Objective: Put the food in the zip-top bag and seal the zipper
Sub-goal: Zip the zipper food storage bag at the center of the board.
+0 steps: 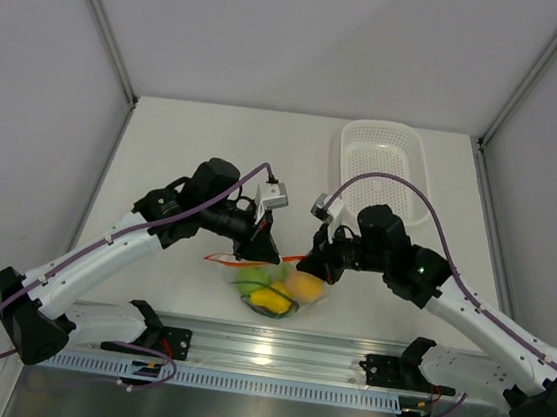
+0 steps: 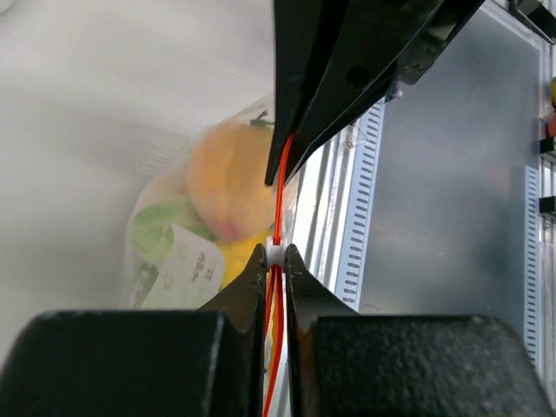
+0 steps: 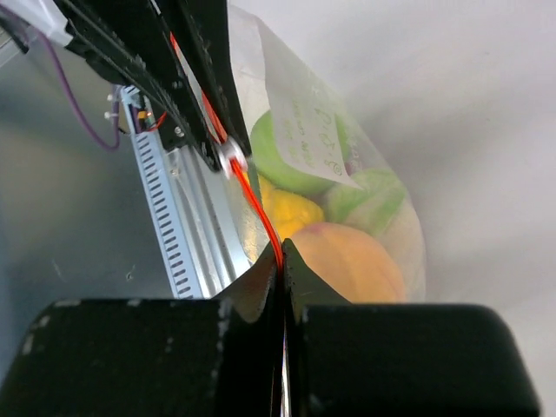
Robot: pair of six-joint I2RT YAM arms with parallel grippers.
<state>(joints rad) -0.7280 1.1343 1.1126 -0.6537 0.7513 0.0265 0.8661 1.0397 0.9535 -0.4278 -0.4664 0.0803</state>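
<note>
The red-orange zipper is still open past the white slider, so next I will move my left gripper along it, away from my right gripper, to the zipper's loose end (image 1: 209, 257).
The clear zip-top bag (image 1: 277, 291) hangs between my two grippers near the table's front edge. It holds the food: an orange-yellow round fruit (image 1: 304, 287), a yellow piece (image 1: 270, 299) and a green apple (image 1: 250, 287). My left gripper (image 1: 257, 247) is shut on the white slider (image 2: 275, 253) of the red-orange zipper (image 2: 282, 187). My right gripper (image 1: 309, 265) is shut on the zipper strip's other end (image 3: 276, 252). In the right wrist view the fruit (image 3: 352, 261), yellow piece (image 3: 291, 213) and green apple (image 3: 287, 156) show through the plastic.
A white perforated basket (image 1: 380, 170) stands at the back right of the table. The metal rail (image 1: 272, 354) with the arm bases runs along the near edge, just below the bag.
</note>
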